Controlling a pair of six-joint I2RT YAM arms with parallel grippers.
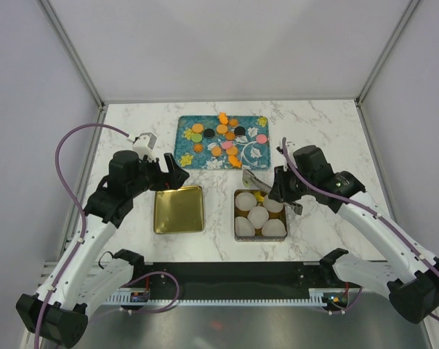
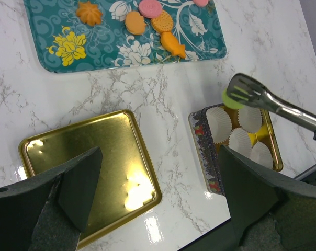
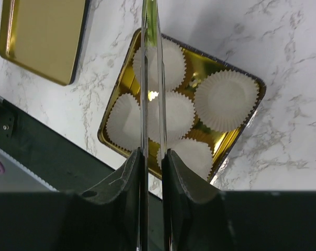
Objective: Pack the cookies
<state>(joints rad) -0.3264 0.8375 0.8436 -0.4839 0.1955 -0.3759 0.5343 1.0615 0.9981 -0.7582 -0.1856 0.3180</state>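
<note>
The far paper cup on the lid's side [image 1: 246, 201] [image 3: 171, 65] is empty. Next my right gripper should move down and slightly back so the tong tips reach that cup.
The cookies [image 1: 223, 131] lie scattered on a teal flowered tray [image 1: 184, 145] at the back; a few orange and pink ones [image 2: 147, 21] show in the left wrist view. My right gripper [image 1: 281, 193] [image 3: 154, 154] is shut on metal tongs [image 3: 150, 78] [image 2: 273, 102]. The tongs pinch a green cookie [image 2: 232, 98] above the far corner of a tin [image 2: 202, 151] [image 3: 260, 86] holding several white paper cups [image 3: 225, 99]. The green cookie shows between the tong blades at the top of the right wrist view. My left gripper [image 1: 168, 178] [image 2: 160, 154] hangs open above the back edge of the gold lid, holding nothing.
A shallow gold lid [image 1: 179, 209] [image 2: 85, 172] lies left of the tin [image 1: 235, 211] on the marble table. The table's near edge and a dark rail run just in front of both. White walls enclose the back and sides.
</note>
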